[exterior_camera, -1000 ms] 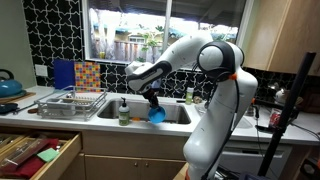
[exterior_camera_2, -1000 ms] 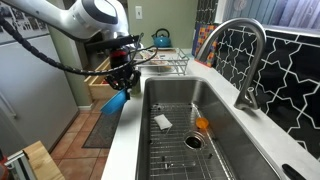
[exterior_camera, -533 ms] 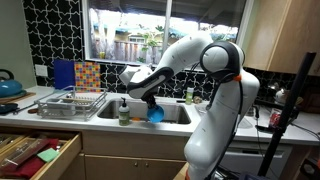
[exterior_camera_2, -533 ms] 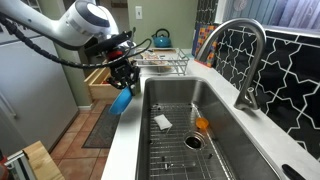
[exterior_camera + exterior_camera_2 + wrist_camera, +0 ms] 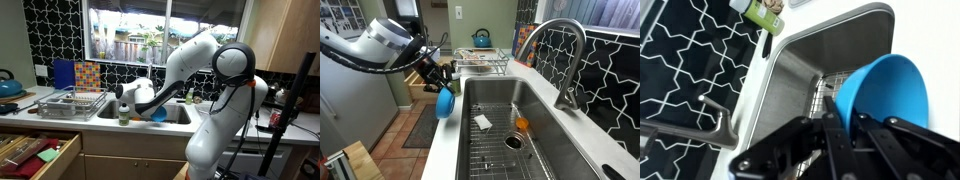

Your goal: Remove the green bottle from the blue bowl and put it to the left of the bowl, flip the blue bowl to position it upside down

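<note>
My gripper lowers the blue bowl onto the counter along the sink's front edge (image 5: 154,125) next and lets go of it there, since the bowl still hangs above the counter.
My gripper (image 5: 845,125) is shut on the rim of the blue bowl (image 5: 885,90), which it holds in the air, tipped on its side. In both exterior views the bowl (image 5: 159,116) (image 5: 444,103) hangs at the sink's front edge below my gripper (image 5: 442,86). The green bottle (image 5: 123,111) stands upright on the counter edge just left of the bowl. It also shows at the top of the wrist view (image 5: 765,12). In an exterior view my arm hides part of the bottle.
The steel sink (image 5: 520,125) holds a wire grid, a white scrap (image 5: 483,121) and an orange object (image 5: 523,125). A faucet (image 5: 563,60) stands at its rim. A dish rack (image 5: 68,100), a blue kettle (image 5: 8,86) and an open drawer (image 5: 40,152) lie to the left.
My arm has swung lower and toward the counter's front, and the wrist has turned. The bowl stays in my grip and has tipped further onto its side. The bottle has not moved.
</note>
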### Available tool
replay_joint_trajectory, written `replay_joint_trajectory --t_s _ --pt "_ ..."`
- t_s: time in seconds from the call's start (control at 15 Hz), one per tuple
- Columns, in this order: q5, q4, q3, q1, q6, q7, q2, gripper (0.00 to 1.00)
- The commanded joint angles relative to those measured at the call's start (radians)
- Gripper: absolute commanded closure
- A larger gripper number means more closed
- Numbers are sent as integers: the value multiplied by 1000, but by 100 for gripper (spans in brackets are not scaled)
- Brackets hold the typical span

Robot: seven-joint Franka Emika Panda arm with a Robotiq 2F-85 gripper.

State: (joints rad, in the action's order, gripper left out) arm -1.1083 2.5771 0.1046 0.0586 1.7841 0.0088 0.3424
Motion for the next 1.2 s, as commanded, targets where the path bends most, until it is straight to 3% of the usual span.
replay_joint_trajectory --t_s 0.0,0.27,0.4,1.0,1.07,1.13 --pt "-157 96 23 24 -12 217 23 97" --pt "-267 145 47 43 -77 472 -13 97" --pt "-265 156 49 57 -112 547 -35 97" --pt "-240 153 42 92 -101 682 -138 97" --pt "-233 150 41 94 -94 680 -147 96" --pt "-230 146 39 96 -90 678 -154 73"
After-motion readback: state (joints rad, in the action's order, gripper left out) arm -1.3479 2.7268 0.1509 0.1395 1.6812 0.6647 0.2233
